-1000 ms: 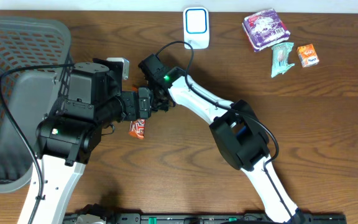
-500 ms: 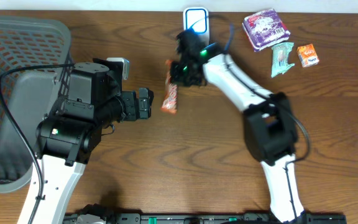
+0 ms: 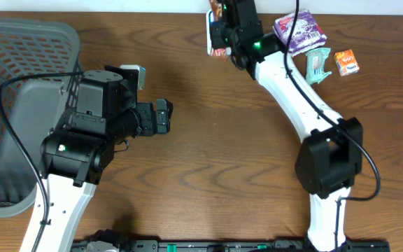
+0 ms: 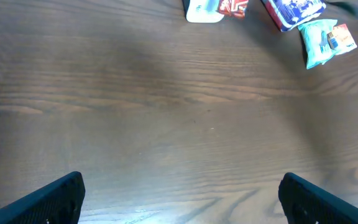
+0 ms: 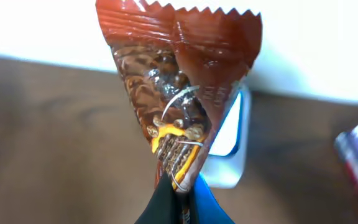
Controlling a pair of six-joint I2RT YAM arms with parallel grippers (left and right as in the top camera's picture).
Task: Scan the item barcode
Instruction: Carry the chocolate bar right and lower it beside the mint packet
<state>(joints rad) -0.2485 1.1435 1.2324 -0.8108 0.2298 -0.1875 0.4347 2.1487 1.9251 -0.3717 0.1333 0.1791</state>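
The teal pouch (image 3: 317,64) is right of my right gripper in the overhead view, so next I carry the wrapper clear of the scanner over that pouch and release it.
The item is a brown and red snack wrapper (image 5: 179,74) with a zigzag top edge. My right gripper (image 5: 179,199) is shut on its lower end. It hangs just above the white scanner (image 5: 229,168), whose blue panel shows behind the wrapper. In the overhead view the right gripper (image 3: 224,31) sits over the scanner (image 3: 211,33) at the table's far edge and hides most of it. The left wrist view shows the scanner (image 4: 201,9) and the wrapper (image 4: 234,6) far ahead. My left gripper (image 4: 182,199) is open over bare wood, its fingertips (image 4: 61,199) wide apart.
A grey mesh basket (image 3: 19,42) fills the left side. Right of the scanner lie a purple packet (image 3: 298,31), a teal pouch (image 3: 315,66) and a small orange packet (image 3: 346,61). The left arm's bulk (image 3: 89,133) stands beside the basket.
The right arm has swung from beside the left gripper up and to the right, carrying the wrapper to the scanner. The left arm has stayed still and open.
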